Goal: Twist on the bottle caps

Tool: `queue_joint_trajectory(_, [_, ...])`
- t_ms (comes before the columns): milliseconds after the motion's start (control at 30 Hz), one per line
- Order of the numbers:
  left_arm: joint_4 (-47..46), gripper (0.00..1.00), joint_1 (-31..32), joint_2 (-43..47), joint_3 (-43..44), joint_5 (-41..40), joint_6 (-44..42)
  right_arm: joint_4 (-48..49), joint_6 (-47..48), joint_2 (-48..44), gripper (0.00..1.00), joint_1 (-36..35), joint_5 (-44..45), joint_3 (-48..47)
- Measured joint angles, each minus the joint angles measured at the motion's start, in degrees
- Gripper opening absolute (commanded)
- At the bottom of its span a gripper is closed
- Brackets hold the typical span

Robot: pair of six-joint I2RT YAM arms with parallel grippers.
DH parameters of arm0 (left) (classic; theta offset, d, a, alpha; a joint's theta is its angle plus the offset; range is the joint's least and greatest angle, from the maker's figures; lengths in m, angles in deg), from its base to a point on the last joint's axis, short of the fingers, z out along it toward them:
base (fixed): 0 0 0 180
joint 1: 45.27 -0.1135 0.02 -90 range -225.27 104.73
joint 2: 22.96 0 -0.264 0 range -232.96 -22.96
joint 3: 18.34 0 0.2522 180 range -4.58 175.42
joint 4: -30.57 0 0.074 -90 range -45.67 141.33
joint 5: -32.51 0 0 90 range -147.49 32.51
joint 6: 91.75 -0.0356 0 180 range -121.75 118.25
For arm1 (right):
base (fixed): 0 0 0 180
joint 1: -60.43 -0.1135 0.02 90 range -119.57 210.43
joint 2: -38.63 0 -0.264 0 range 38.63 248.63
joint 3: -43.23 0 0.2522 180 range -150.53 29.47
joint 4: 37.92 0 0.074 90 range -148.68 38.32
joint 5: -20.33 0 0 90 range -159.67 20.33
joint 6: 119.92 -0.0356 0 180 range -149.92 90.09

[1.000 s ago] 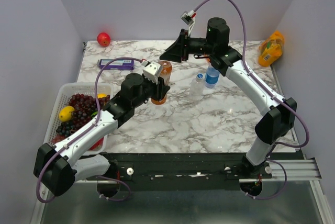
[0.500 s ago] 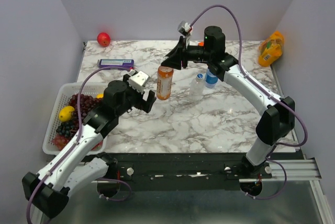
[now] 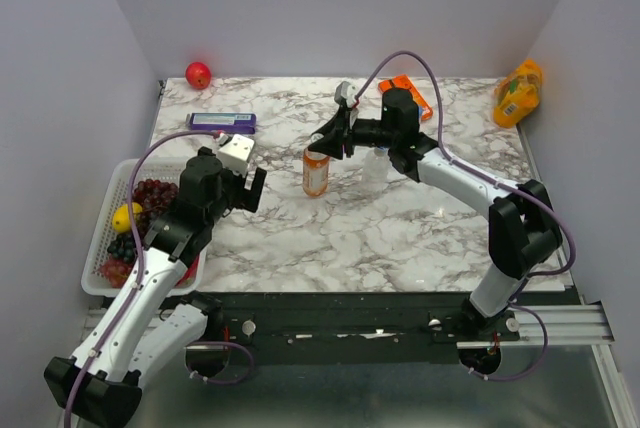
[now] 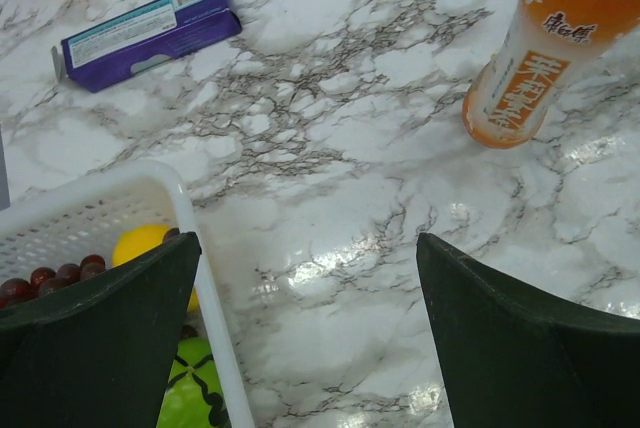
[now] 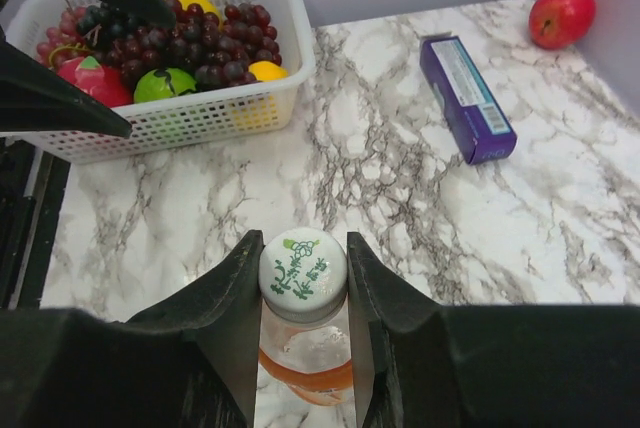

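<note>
My right gripper lowers slightly over the bottle's neck [image 3: 318, 141] next, then opens its fingers, since the cap already sits on that neck.
The bottle with an orange label [image 3: 316, 176] stands upright on the marble table, seen too in the left wrist view at the top right [image 4: 535, 58]. A whitish cap with green print [image 5: 303, 268] sits on its neck. My right gripper [image 5: 303, 270] is shut on this cap, one finger on each side, and reaches over the bottle from the right [image 3: 320, 148]. My left gripper [image 4: 308, 333] [image 3: 250, 188] is open and holds nothing, a short way left of the bottle near the basket. Other bottles are partly hidden behind the right arm.
A white basket [image 3: 118, 170] of grapes and fruit sits at the left edge, its rim close to my left finger [image 4: 195, 258]. A purple box [image 3: 222, 122] and a red apple [image 3: 198, 74] lie at the back left. An orange packet [image 3: 408, 96] and a yellow-orange pouch [image 3: 517, 93] lie at the back right.
My left gripper let go of the orange bottle, opened wide and drew back left toward the basket. My right gripper came down over the bottle top, already closed on the cap.
</note>
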Motion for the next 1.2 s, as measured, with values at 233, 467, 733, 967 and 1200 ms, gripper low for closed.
queue_joint_trajectory(233, [-0.07,0.99,-1.38,-3.43,0.00,-0.70,-0.17,6.23,2.08,-0.02,0.26,-0.02,-0.07,3.82])
queue_joint_trajectory(467, [-0.07,0.99,-1.66,-5.33,0.02,-0.68,-0.50,7.82,4.33,0.15,0.33,-0.02,-0.46,4.90])
queue_joint_trajectory(733, [-0.09,0.99,-2.16,-6.10,0.02,-0.68,-0.52,5.95,5.35,3.23,0.38,-0.02,-0.96,2.64])
queue_joint_trajectory(967, [-0.09,0.98,-2.16,-6.10,0.02,-0.63,-0.52,3.41,5.49,4.52,0.55,-0.02,-0.94,0.20])
queue_joint_trajectory(1200, [-0.13,0.99,-2.16,-6.10,0.00,-0.37,-0.52,2.36,5.51,5.16,0.63,-0.02,-0.87,-0.81])
